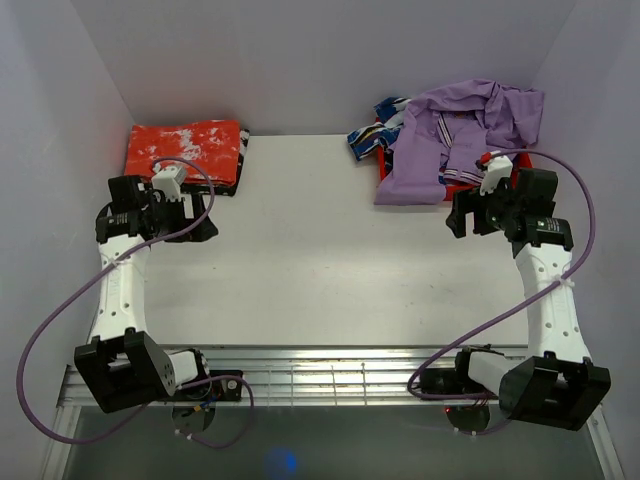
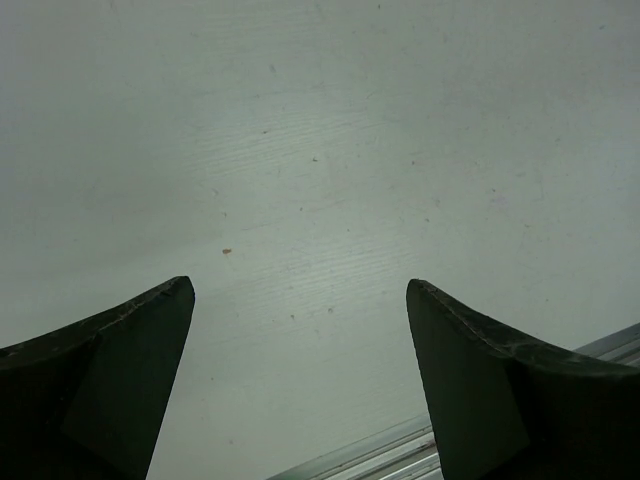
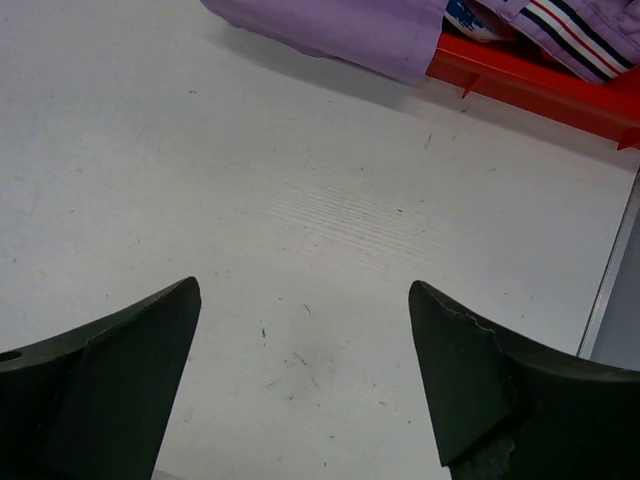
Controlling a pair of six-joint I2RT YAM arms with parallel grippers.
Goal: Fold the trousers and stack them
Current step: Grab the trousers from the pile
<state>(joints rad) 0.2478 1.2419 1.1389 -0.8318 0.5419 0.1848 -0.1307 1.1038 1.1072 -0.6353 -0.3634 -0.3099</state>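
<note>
I should next move my right gripper outward over the red bin [image 1: 520, 165] and down onto the trousers' fold [image 1: 489, 119] beside the striped trim, since it is short of the heap.
The lilac-purple trousers [image 1: 450, 135] lie crumpled in a heap at the back right, draped over a red bin [image 1: 520, 165], with striped waistband trim showing. In the right wrist view a trouser leg [image 3: 340, 30] and the striped trim [image 3: 575, 35] hang over the red bin edge [image 3: 530, 85]. My right gripper [image 1: 458, 216] is open and empty over bare table, just in front of the heap; it also shows in the right wrist view [image 3: 305, 300]. My left gripper [image 1: 205, 218] is open and empty over bare table at the left, also in the left wrist view [image 2: 300, 300].
A folded red-orange cloth with white blotches [image 1: 185, 150] lies at the back left, just behind the left gripper. A blue-white-red patterned garment [image 1: 372, 130] sticks out left of the trousers. White walls enclose the table [image 1: 320, 260]. A metal rail [image 1: 330, 375] runs along the near edge.
</note>
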